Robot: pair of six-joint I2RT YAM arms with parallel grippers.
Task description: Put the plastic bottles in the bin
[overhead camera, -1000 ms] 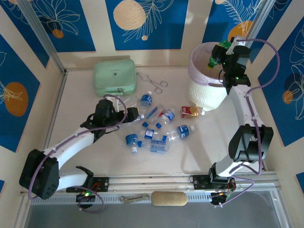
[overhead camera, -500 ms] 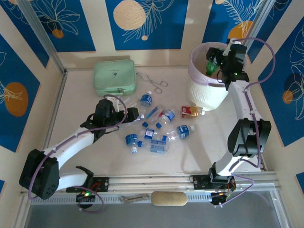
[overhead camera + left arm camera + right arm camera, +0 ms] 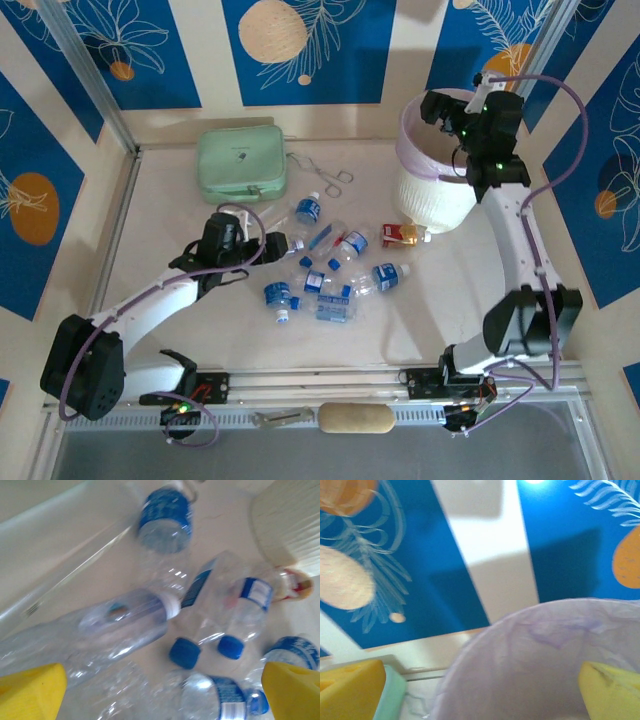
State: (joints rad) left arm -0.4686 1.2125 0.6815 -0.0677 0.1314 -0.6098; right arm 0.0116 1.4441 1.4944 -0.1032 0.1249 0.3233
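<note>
I will next move my left gripper back and down onto the blue label of the near white-capped bottle (image 3: 277, 293), which lies uncovered, below and back from the gripper.
Several clear plastic bottles (image 3: 333, 262) with blue labels lie scattered in the middle of the table. My left gripper (image 3: 283, 243) hovers open at the pile's left edge. In the left wrist view its yellow fingertips (image 3: 31, 691) flank a bottle with a white cap (image 3: 125, 625) and blue caps (image 3: 184, 652), and the left gripper (image 3: 162, 692) holds nothing. The bin (image 3: 437, 200), white and slatted with a lilac bag, stands at the back right. My right gripper (image 3: 447, 118) hangs open and empty above its mouth. The right wrist view looks down on the bin's bag (image 3: 545, 665) between the right gripper's (image 3: 480, 692) yellow pads (image 3: 350, 687).
A small bottle with a red label (image 3: 402, 234) lies beside the bin's base. The mint-green zip case (image 3: 238, 163) sits at the back left, with metal tongs (image 3: 325, 176) next to it. Blue patterned walls close in the back and sides.
My right gripper opened over the bin and the green bottle it held dropped inside. The left arm stayed almost still by the pile.
</note>
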